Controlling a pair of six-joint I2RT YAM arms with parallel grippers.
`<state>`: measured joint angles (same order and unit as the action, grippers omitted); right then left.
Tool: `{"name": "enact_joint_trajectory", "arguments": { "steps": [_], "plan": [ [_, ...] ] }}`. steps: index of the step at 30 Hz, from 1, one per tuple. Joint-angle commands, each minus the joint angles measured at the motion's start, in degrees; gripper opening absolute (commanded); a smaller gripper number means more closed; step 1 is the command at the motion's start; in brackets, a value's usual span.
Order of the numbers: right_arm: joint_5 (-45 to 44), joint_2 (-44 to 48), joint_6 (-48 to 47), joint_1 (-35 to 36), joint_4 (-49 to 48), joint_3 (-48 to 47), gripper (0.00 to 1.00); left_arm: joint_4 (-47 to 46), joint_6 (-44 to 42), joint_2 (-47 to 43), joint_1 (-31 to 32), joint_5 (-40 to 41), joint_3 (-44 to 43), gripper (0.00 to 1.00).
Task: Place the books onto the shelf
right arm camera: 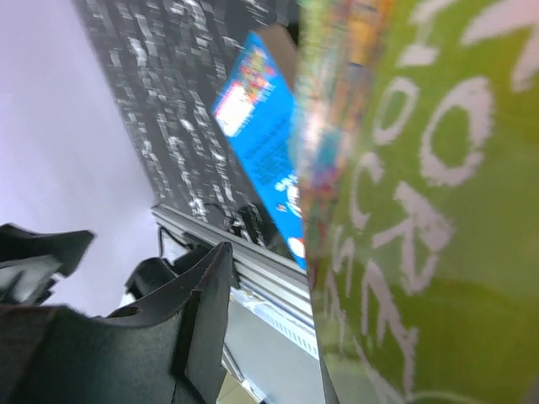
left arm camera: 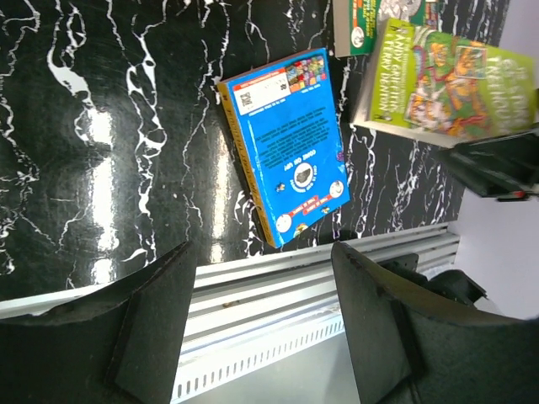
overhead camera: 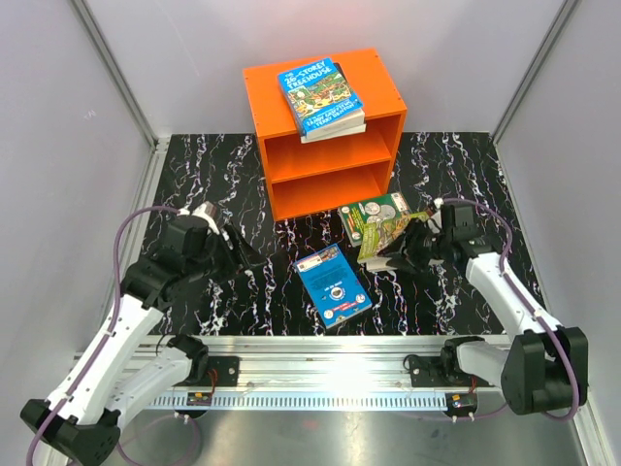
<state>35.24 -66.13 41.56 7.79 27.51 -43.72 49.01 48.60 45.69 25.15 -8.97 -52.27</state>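
Observation:
The lime-green book leans with its edge by the raised fingers, so my right gripper will lower toward the tabletop (overhead camera: 391,281) beside the blue book and release it.
The orange shelf (overhead camera: 378,83) stands at the back with two blue Treehouse books (overhead camera: 320,94) stacked on its roof; both compartments look empty. One blue book (overhead camera: 333,284) (left arm camera: 290,139) (right arm camera: 265,143) lies flat mid-table. A green coin book (overhead camera: 372,214) (left arm camera: 370,21) lies before the shelf. A lime-green book (overhead camera: 381,243) (left arm camera: 450,80) (right arm camera: 429,210) is tilted up on edge against my right gripper (overhead camera: 400,250) (left arm camera: 493,164). Its jaws stand apart: one finger (right arm camera: 206,311) is clear of the book, the other is hidden behind the cover. My left gripper (overhead camera: 241,248) (left arm camera: 261,252) hangs open and empty, left of the blue book.
An aluminium rail (overhead camera: 320,354) (left arm camera: 278,286) runs along the near table edge, with both arm bases on it. Pale walls close in the left, right and back sides. Black marbled tabletop (overhead camera: 213,175) lies bare to the left of the shelf.

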Motion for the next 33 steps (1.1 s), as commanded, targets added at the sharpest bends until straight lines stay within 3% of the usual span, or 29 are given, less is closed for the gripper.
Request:
{"name": "enact_joint_trajectory", "arguments": {
  "steps": [1, 4, 9, 13, 14, 15, 16, 23, 33],
  "plan": [
    [-2.72, 3.01, -0.79, 0.47, 1.15, 4.07, 0.15, -3.4, 0.36, -2.1, 0.34, -2.89, 0.76, 0.69],
    [-3.51, 3.29, 0.45, 0.47, 1.67, 5.93, 0.27, -2.7, 0.36, -3.5, 0.52, -3.16, 1.99, 0.69],
    [-4.74, 3.81, 0.28, 0.47, 2.2, 7.78, 0.32, -1.91, 0.62, -5.53, 0.69, -3.51, 4.28, 0.69],
    [-4.48, 3.9, 0.1, 0.38, 3.25, 8.74, 0.45, -2.17, 0.36, -4.82, 1.13, -5.52, 7.0, 0.69],
    [-4.74, 4.08, -0.16, 0.38, 3.86, 8.74, 0.56, -3.13, 0.53, -4.21, 1.39, -5.88, 7.7, 0.69],
    [-5.27, 4.25, -0.43, 0.47, 5.26, 8.74, 0.85, -3.74, 0.79, -3.77, 2.09, -6.14, 9.1, 0.7],
    [-5.62, 4.34, -0.6, 0.47, 6.06, 8.74, 0.99, -4.27, 1.14, -3.07, 2.53, -6.84, 9.81, 0.7],
    [-4.31, 5.22, -2.98, 0.56, 7.92, 8.22, 1.0, -12.09, 4.66, 6.67, 10.62, -7.02, 13.69, 0.72],
    [-3.07, -9.87, -1.4, 5.83, -8.41, 8.83, 1.0, -24.13, 8.09, 29.26, 18.35, -7.72, 9.82, 0.72]
  ]
}}
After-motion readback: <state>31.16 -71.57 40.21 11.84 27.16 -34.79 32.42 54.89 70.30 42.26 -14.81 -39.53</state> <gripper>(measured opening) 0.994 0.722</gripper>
